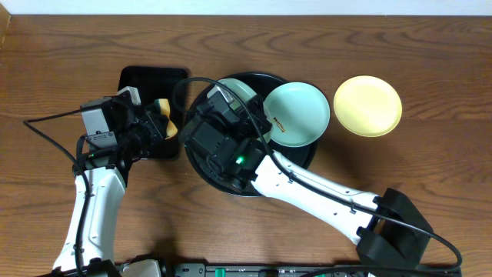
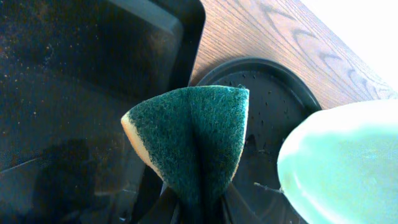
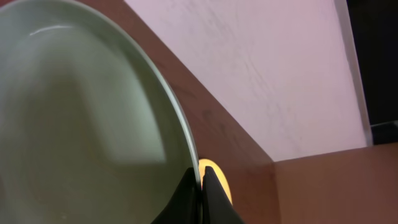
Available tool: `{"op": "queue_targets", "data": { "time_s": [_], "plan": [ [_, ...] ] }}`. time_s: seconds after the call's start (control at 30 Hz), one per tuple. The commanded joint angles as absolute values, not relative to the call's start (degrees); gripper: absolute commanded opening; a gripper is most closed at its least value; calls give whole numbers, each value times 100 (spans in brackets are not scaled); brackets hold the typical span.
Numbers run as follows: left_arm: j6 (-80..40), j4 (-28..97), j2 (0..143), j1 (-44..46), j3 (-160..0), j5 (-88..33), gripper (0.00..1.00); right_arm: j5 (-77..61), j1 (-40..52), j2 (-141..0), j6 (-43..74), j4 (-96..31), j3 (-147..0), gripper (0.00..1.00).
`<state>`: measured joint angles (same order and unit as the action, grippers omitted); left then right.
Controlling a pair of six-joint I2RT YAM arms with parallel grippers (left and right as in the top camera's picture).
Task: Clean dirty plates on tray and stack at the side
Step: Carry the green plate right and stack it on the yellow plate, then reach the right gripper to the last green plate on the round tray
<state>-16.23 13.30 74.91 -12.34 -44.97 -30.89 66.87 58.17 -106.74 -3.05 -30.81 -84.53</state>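
Observation:
Next I will swing my right gripper to its right in the overhead view, lower the tilted plate flat onto the pale yellow plate (image 1: pixel 367 105) (image 3: pixel 216 177) and release, since that plate sits aside there.
My right gripper (image 3: pixel 200 186) is shut on the rim of a mint-green plate (image 3: pixel 81 124) and holds it tilted above the round black tray (image 1: pixel 304 158). In the overhead view this gripper (image 1: pixel 247 109) hides most of that plate (image 1: pixel 244 92). A second mint-green plate (image 1: pixel 297 114) lies on the tray's right side. The pale yellow plate (image 1: pixel 367 105) rests on the table to the right, and it also shows in the right wrist view (image 3: pixel 216 176). My left gripper (image 2: pixel 196 205) is shut on a green-and-yellow sponge (image 2: pixel 193 137), left of the round tray (image 2: pixel 273 99).
A smaller rectangular black tray (image 1: pixel 150 78) lies under my left gripper (image 1: pixel 163 119) and also shows in the left wrist view (image 2: pixel 93 74). A mint-green plate (image 2: pixel 342 162) fills the right of that view. Cables loop over the round tray's left side.

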Motion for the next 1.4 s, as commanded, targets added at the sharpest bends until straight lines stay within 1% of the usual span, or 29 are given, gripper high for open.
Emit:
{"op": "queue_targets", "data": {
  "time_s": [0.0,0.1,0.23,0.33,0.47,0.6,0.7,0.83,0.97,1.0,1.07,1.1,1.13,1.17,1.23,1.27,1.33,1.37],
  "plan": [
    [-1507,1328,7491,-1258,-4674,-3039,15,6477,5645,-10547,-89,-2987,-8471,1],
    [-1505,1332,7491,-1258,-4674,-3039,15,5336,5293,-10331,12,-3122,-8475,1],
    [-1507,1374,7491,-1258,-4674,-3039,15,3299,4355,-9859,674,-3474,-8475,1],
    [-1507,1374,7491,-1258,-4674,-3039,15,1535,3343,-9564,888,-3662,-8475,1],
    [-1505,1372,7491,-1258,-4674,-3037,15,-16,1787,-9500,941,-3935,-8475,1],
    [-1507,1374,7491,-1258,-4674,-3037,15,-489,296,-9706,913,-4298,-8473,1],
    [-1507,1372,7491,-1258,-4674,-3039,15,-598,-541,-9961,718,-4375,-8471,1],
    [-1507,1369,7491,-1258,-4674,-3037,15,-768,-1282,-10429,506,-4379,-8471,1],
    [-1507,1372,7491,-1258,-4674,-3037,15,-930,-1592,-10809,491,-4353,-8471,1],
    [-1505,1372,7491,-1258,-4674,-3037,15,-1026,-1636,-10886,386,-4338,-8471,4],
    [-1505,1369,7491,-1258,-4674,-3037,15,-1149,-1667,-10956,228,-4305,-8471,14],
    [-1505,1369,7491,-1258,-4674,-3037,15,-1157,-1664,-10962,174,-4292,-8471,29],
    [-1505,1369,7491,-1258,-4674,-3037,15,-1160,-1658,-10962,110,-4283,-8471,40],
    [-1505,1372,7491,-1258,-4674,-3037,15,-1160,-1651,-10962,71,-4281,-8471,52],
    [-1505,1391,7491,-1258,-4674,-3039,15,-1223,-1643,-10962,-8,-4322,-8473,63],
    [-1505,1402,7491,-1258,-4674,-3037,15,-1424,-1640,-10962,-143,-4372,-8473,65],
    [-1505,1433,7491,-1258,-4674,-3037,15,-2322,-1590,-10962,-613,-4449,-8486,64],
    [-1505,1435,7491,-1258,-4674,-3037,15,-2563,-1553,-10962,-705,-4499,-8510,64]
  ]
}}
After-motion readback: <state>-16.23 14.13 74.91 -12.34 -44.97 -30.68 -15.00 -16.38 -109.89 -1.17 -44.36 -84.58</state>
